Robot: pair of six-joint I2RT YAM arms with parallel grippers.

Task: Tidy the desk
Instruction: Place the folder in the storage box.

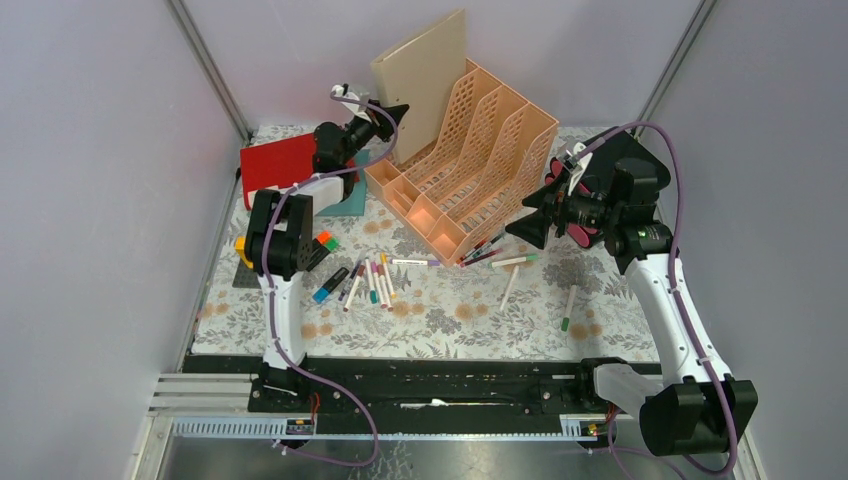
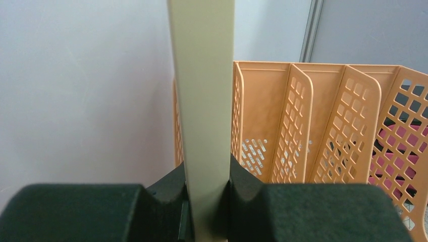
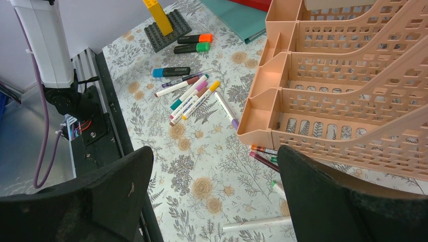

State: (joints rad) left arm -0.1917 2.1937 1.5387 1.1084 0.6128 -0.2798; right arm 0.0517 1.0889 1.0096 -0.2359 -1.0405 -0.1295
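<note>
The cream folder is already partly inside the rack. My left gripper needs to lower it next a little further into the file rack's end slot [image 1: 416, 155] nearest the red folder.
The desk [image 1: 450, 315] is a flower-printed cloth top. My left gripper [image 1: 392, 113] is shut on a cream folder [image 1: 425, 75] and holds it upright at the far left slot of the peach file rack [image 1: 470, 160]. In the left wrist view the folder's edge [image 2: 204, 101] stands between my fingers [image 2: 166, 194], with the rack [image 2: 303, 126] behind. My right gripper [image 1: 528, 225] is open and empty, hovering at the rack's front right corner. In the right wrist view it [image 3: 214, 196] is above the cloth beside the rack [image 3: 343, 75].
Several markers [image 1: 365, 280] lie scattered on the cloth in front of the rack, more pens [image 1: 485, 250] at its front edge and loose ones [image 1: 568, 308] to the right. A red folder [image 1: 278, 162] and a teal one [image 1: 350, 200] lie at the back left. A dark baseplate with a yellow brick [image 3: 164, 25] sits left.
</note>
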